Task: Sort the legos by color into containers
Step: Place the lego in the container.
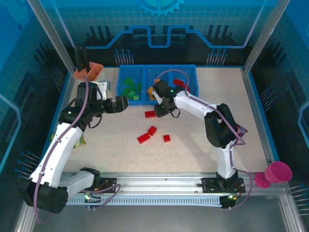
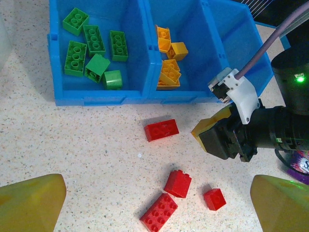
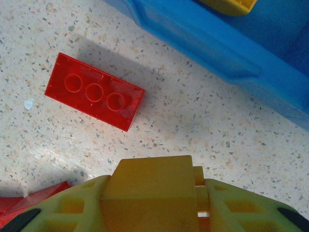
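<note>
The middle container (image 1: 153, 83) (image 3: 264, 23) lies outward of the robot's right gripper, past the tray's side, so the gripper will next lift outward over that container to release the orange-yellow lego.
My right gripper (image 3: 153, 193) is shut on an orange-yellow lego (image 3: 150, 186), held just above the table in front of the blue tray (image 3: 217, 46). A red lego (image 3: 94, 92) lies beyond it. The tray's (image 2: 104, 99) left container holds several green legos (image 2: 96, 48), and the middle one holds several orange-yellow legos (image 2: 169, 72). Several red legos (image 2: 161, 129) (image 2: 177, 183) (image 2: 159, 212) (image 2: 214, 199) lie on the table. My left gripper (image 2: 155, 195) hangs open above them with nothing in it. The right gripper (image 2: 224, 137) shows at the right of the left wrist view.
A beige cup with an orange insert (image 1: 90, 71) stands at the back left, beside the tray (image 1: 193, 72). A pink cup (image 1: 278, 171) sits off the table's right edge. Red legos (image 1: 179, 82) lie in the right container. Metal frame posts stand at the corners.
</note>
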`<act>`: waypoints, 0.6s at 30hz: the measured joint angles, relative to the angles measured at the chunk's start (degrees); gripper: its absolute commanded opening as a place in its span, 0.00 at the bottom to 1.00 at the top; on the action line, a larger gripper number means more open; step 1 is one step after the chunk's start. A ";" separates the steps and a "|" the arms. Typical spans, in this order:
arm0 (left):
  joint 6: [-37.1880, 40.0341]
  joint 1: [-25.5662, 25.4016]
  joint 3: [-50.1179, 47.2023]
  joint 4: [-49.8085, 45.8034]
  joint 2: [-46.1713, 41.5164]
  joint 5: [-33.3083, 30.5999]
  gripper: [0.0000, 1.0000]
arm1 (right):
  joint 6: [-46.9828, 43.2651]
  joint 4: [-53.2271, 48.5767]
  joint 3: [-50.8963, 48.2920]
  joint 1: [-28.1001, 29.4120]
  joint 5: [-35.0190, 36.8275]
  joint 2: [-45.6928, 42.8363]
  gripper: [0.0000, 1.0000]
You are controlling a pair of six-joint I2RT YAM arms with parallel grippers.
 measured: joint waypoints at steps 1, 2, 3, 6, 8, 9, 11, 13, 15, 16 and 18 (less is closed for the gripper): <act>0.00 0.00 0.00 0.00 0.11 0.00 0.99 | 0.00 0.02 0.42 0.00 0.00 0.04 0.31; 0.00 0.00 0.00 0.00 0.22 0.00 0.99 | 0.00 -0.04 1.03 0.00 0.00 0.17 0.31; 0.00 0.00 0.00 0.02 0.35 0.00 0.99 | -0.02 -0.11 2.12 0.00 -0.02 0.46 0.31; 0.00 0.00 0.00 0.02 0.52 0.00 0.99 | -0.68 0.11 6.56 -0.02 0.04 1.64 0.31; 0.00 0.00 0.00 0.02 0.52 0.00 0.99 | -1.55 0.57 10.56 -0.17 0.24 2.86 0.31; 0.00 0.00 0.00 0.02 0.52 0.00 0.99 | -2.10 0.87 12.44 -0.31 0.52 3.58 0.31; 0.00 0.00 0.00 0.02 0.52 0.00 0.99 | -3.10 1.73 17.09 -0.76 1.46 5.77 0.31; 0.00 0.00 0.00 0.02 0.52 0.00 0.99 | -4.09 2.49 22.03 -1.42 2.10 8.70 0.31; 0.00 0.00 0.00 0.02 0.52 0.00 0.99 | -4.76 2.95 27.10 -2.19 2.64 12.13 0.31; 0.02 0.00 0.00 0.02 0.52 0.00 0.99 | -5.14 3.08 29.59 -2.67 2.71 14.03 0.31; 0.02 0.00 0.00 0.02 0.52 0.00 0.99 | -5.62 3.26 34.03 -3.56 2.99 17.75 0.31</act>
